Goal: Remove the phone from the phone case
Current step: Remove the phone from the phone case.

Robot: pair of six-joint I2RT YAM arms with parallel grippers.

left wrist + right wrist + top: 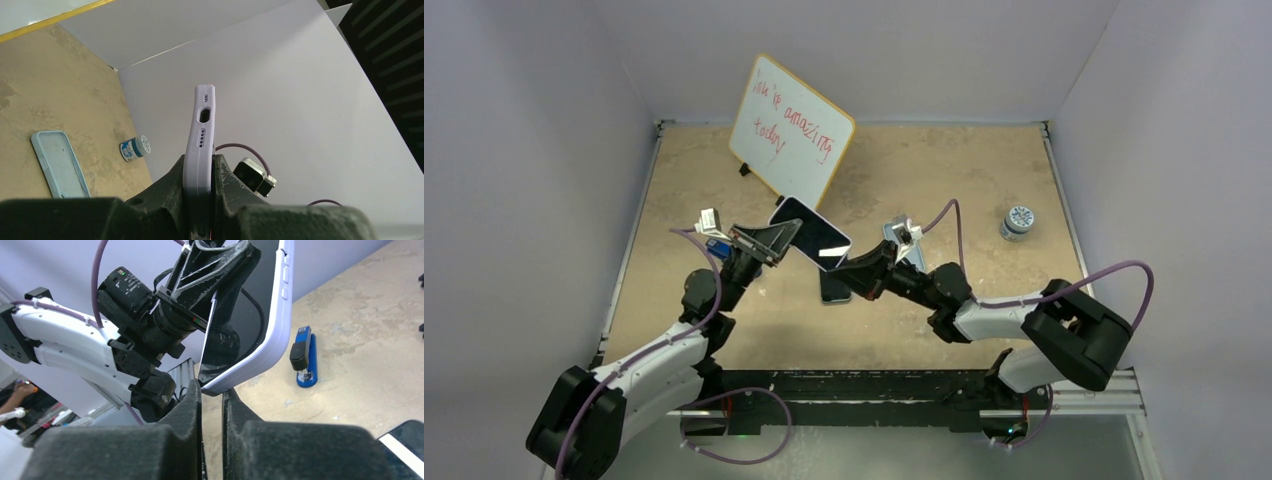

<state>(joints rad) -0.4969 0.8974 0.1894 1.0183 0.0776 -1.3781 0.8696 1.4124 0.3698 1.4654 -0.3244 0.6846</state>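
Note:
I should move my left gripper back and toward the second dark phone next, then release the lilac case, as its near corner is between my right gripper's fingers.
The phone (812,231), dark screen up, sits in a lilac case (200,135) and is held in the air above the table. My left gripper (774,240) is shut on its left end; in the left wrist view the fingers (200,165) clamp the case's two faces. My right gripper (842,265) comes from the right at the phone's near corner. In the right wrist view its jaws (212,390) stand narrowly apart, with the case's corner (250,367) pinched between their tips.
A second dark phone (834,288) lies on the table under the held one. A light blue empty case (904,243) lies beside it, a blue stapler (714,243) at the left, a small jar (1018,221) at the right, a whiteboard (789,125) at the back.

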